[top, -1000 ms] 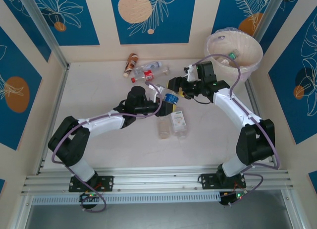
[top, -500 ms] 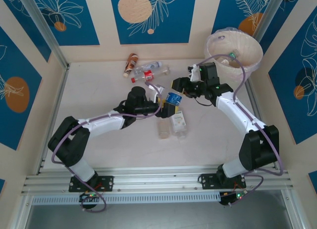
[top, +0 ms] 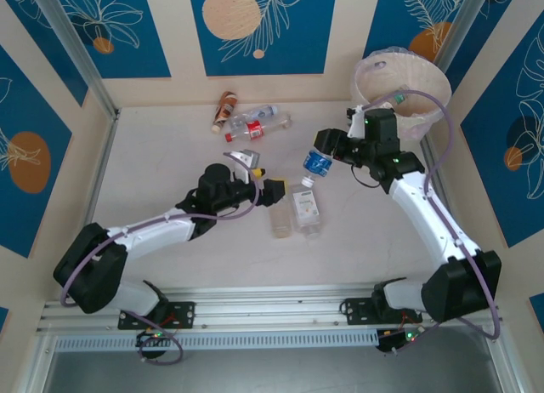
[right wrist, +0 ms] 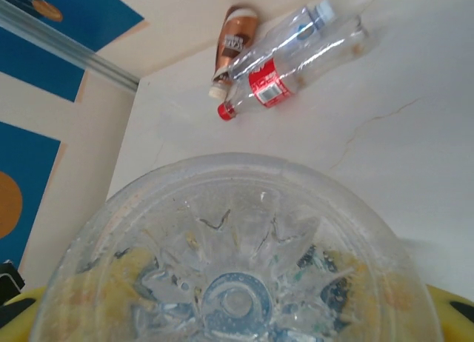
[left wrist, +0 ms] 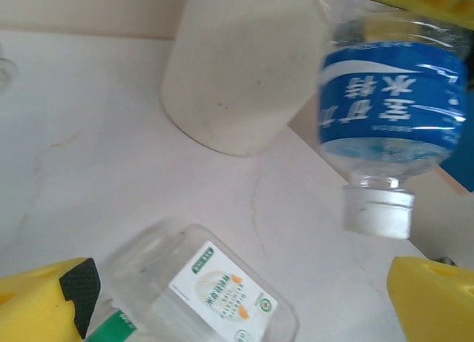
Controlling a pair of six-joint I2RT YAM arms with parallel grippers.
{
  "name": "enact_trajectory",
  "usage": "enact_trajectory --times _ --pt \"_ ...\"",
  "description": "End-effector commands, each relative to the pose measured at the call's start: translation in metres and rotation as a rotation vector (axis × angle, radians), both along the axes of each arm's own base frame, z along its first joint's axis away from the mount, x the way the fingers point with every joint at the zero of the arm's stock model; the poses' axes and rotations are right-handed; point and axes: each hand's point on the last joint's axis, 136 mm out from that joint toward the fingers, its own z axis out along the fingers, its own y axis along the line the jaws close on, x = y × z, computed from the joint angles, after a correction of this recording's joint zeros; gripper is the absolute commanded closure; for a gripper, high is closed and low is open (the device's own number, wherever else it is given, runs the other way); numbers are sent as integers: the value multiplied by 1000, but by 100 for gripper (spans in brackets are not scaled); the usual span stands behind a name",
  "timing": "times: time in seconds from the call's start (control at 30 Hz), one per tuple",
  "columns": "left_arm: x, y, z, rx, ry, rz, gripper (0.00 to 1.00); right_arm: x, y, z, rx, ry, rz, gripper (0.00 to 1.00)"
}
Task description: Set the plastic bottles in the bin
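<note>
The bin stands outward of my right gripper, so next I should move that gripper up and outward over the bin's opening and release the blue-labelled bottle [top: 316, 163].
My right gripper [top: 329, 153] is shut on a blue-labelled plastic bottle [top: 316, 163], which hangs cap down above the table, left of the bin [top: 408, 87]. In the right wrist view the bottle's clear base [right wrist: 237, 283] sits between my yellow fingers [right wrist: 453, 314]. My left gripper [top: 267, 179] stands open, left of that bottle and apart from it. Its wrist view shows the same bottle [left wrist: 392, 105] at upper right and a clear bottle with a white and orange label [left wrist: 218, 290] lying below the open jaws. Two clear bottles [top: 293, 213] lie side by side mid-table.
A brown bottle [top: 224, 111], a red-labelled bottle [top: 246, 131] and a clear one [top: 263, 115] lie together by the back wall; they also appear in the right wrist view [right wrist: 259, 68]. The bin's cream wall [left wrist: 237, 68] stands behind the left gripper's view. Metal rails edge the table.
My left gripper opened, let go of the blue-labelled bottle and drew back to the left. My right gripper shut on the bottle and carried it right, toward the bin.
</note>
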Motion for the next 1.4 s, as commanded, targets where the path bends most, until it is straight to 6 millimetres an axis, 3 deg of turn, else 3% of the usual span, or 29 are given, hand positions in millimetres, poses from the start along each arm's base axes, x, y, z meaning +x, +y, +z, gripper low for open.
enact_trajectory --times 0.0,0.17,0.4,0.93,1.17,1.27,1.37 --pt "8 13 7 20 -69 89 0 -8 -20 14 -65 -72 -58 57" --pt "10 14 0 33 -56 102 0 -14 -46 40 -99 -170 -159 57" --pt "15 17 -5 34 -35 129 0 -12 -83 72 -17 -310 -305 58" --pt "12 32 -15 46 -22 184 0 22 -167 182 -29 -680 -603 60" --pt "12 32 -21 36 7 189 0 48 -243 190 -30 -835 -1011 58" --pt "12 32 -23 32 21 190 0 69 -261 184 10 -828 -1068 59" --pt "12 30 -27 28 41 186 0 103 -261 172 -17 -757 -1021 58"
